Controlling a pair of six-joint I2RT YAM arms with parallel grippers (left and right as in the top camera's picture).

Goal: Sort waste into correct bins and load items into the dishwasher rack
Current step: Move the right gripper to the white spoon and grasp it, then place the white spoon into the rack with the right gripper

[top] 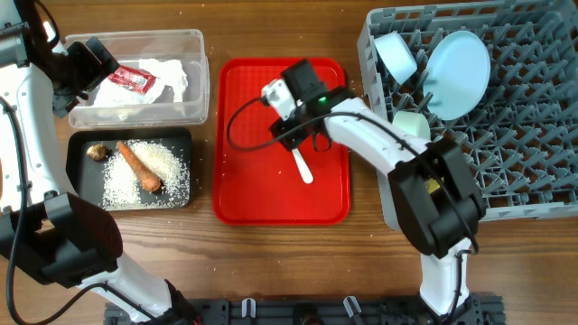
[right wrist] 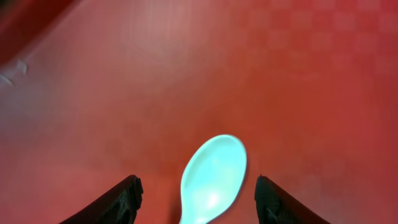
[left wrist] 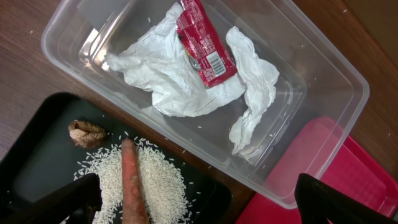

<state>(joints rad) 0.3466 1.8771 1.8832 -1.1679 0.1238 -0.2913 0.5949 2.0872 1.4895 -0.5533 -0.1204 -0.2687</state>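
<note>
My right gripper lowers toward the red tray next and closes across the white spoon's handle, near the bowl [right wrist: 211,185], since its open fingers already stand either side of the spoon.
The clear tub [top: 194,41] holds the crumpled white napkin [top: 172,77] and the red wrapper [top: 134,81]; both show in the left wrist view, napkin [left wrist: 161,74] and wrapper [left wrist: 202,43]. The black tray [top: 81,144] holds rice [top: 167,162], the carrot piece [top: 140,167] and the brown lump [top: 97,153]. My left gripper [top: 95,65] is open and empty above the tub's left end [left wrist: 199,208]. The white spoon [top: 302,167] lies on the red tray [top: 253,190]. My right gripper [top: 307,137] is open, its fingers either side of the spoon's bowl [right wrist: 214,180]. A yellow thing is partly in view at the rack, behind my right arm.
The grey dishwasher rack [top: 533,171] stands at the right with the pale blue plate [top: 456,61], a pale blue bowl [top: 396,56] and a pale green bowl [top: 411,125] in it. The red tray sits between the bins and the rack.
</note>
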